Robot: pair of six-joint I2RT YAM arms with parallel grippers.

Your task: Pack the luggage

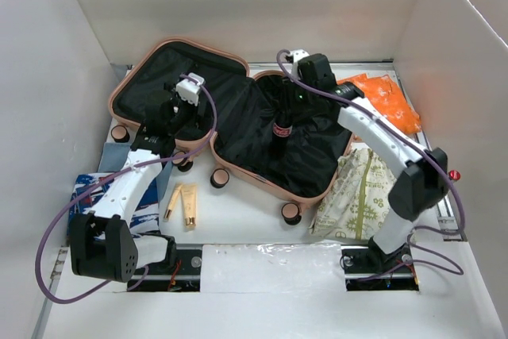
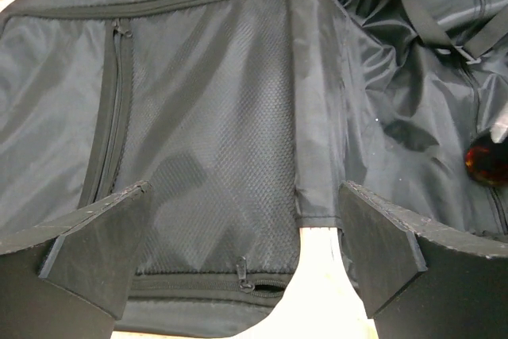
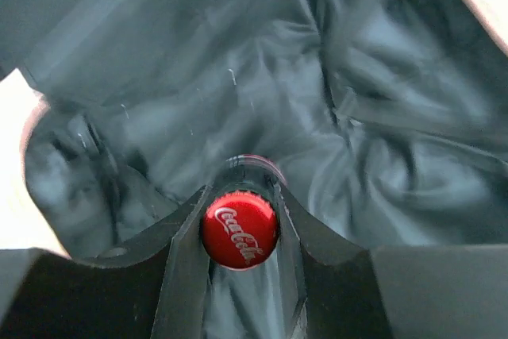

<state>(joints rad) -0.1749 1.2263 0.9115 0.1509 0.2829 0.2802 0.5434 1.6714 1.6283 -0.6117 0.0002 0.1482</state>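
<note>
My right gripper should next move the cola bottle toward the spot where the lining [image 1: 245, 122] beside the hinge strip is bare. Then it should turn the bottle along the hinge strip and lower it.
The salmon-pink luggage [image 1: 255, 186] lies wide open, both halves lined in black. My left gripper [image 1: 167, 113] hangs open over the left half, above its mesh zip pocket [image 2: 206, 117]. Nothing sits between its fingers [image 2: 103, 244]; the left gripper [image 2: 244, 188] frames the hinge strip and a bit of pink shell [image 2: 317, 291]. My right gripper [image 1: 284, 105] reaches into the right half, shut on the neck of a dark cola bottle [image 1: 280, 134]. The bottle's red cap [image 3: 240, 229] shows between the right gripper [image 3: 240, 196] fingers, black lining [image 3: 381, 117] behind it.
An orange packet [image 1: 385, 101] lies at the back right. A cream, green-patterned pouch [image 1: 357, 192] rests against the suitcase's right front. Two small tan tubes [image 1: 182, 204] lie in front of the left half, beside a blue-and-white item [image 1: 147, 204]. White walls enclose the table.
</note>
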